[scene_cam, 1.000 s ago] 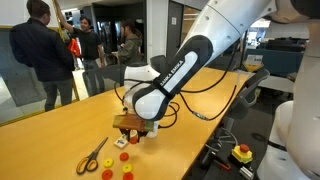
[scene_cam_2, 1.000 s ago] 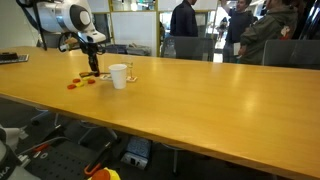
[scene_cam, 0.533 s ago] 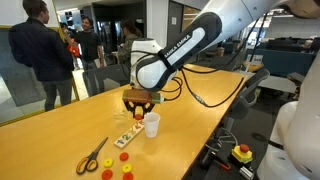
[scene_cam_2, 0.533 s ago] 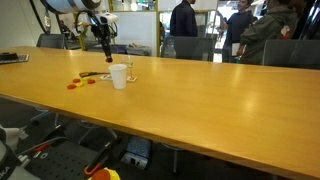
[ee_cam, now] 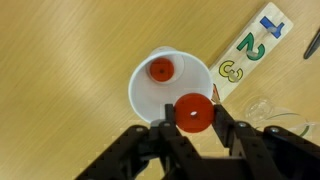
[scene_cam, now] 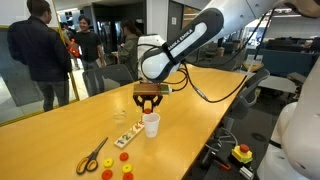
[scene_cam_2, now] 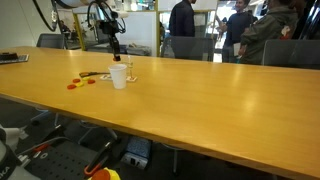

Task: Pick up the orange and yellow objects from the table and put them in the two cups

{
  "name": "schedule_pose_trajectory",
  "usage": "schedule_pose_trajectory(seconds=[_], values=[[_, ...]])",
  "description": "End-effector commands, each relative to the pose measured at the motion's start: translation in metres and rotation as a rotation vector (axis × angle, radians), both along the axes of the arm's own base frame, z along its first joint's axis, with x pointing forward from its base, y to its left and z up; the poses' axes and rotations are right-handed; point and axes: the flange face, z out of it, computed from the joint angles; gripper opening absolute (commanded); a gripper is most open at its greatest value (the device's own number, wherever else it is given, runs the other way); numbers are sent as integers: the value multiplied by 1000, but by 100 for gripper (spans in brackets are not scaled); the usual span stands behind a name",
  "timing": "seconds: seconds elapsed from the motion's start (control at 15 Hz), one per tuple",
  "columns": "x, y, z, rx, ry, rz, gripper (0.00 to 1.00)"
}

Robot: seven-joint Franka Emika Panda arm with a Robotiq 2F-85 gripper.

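The red-orange disc still overlaps the white cup's rim, so my gripper should move from that rim toward the middle of the white cup's opening [scene_cam: 152, 117] [ee_cam: 168, 88] to let go of the disc.
In the wrist view my gripper [ee_cam: 192, 118] is shut on a red-orange disc [ee_cam: 192, 113] with a small centre hole. It hangs above the near rim of the white cup [ee_cam: 150, 98], which has another red-orange disc [ee_cam: 162, 69] lying in its bottom. The clear cup [ee_cam: 272, 110] shows faintly at the right edge. In an exterior view the gripper [scene_cam: 148, 105] hovers just over the white cup [scene_cam: 151, 124]. Several red-orange and yellow discs [scene_cam: 117, 166] lie on the table nearby. From the far camera the white cup [scene_cam_2: 118, 76] and discs [scene_cam_2: 78, 83] look small.
A pale tray with coloured numbers [ee_cam: 248, 52] lies beside the white cup. Yellow-handled scissors [scene_cam: 92, 155] rest near the loose discs. A red button on a yellow base [scene_cam: 242, 153] sits off the table edge. People stand behind the wooden table [scene_cam: 190, 95].
The gripper has carried the red-orange disc up from the table and across to a spot above the white cup.
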Motion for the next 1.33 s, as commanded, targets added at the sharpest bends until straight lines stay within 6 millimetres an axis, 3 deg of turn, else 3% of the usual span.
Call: schedule_pose_trajectory(seconds=[0.0, 0.27, 0.33, 0.67, 0.93, 1.27], values=[[3, -10, 5, -12, 37, 32, 20], [2, -15, -1, -6, 66, 53, 22], [3, -17, -3, -15, 75, 57, 61], [5, -20, -8, -5, 61, 116, 97], [-10, 3, -2, -13, 54, 344, 100], [-38, 49, 2, 64, 54, 578, 100]])
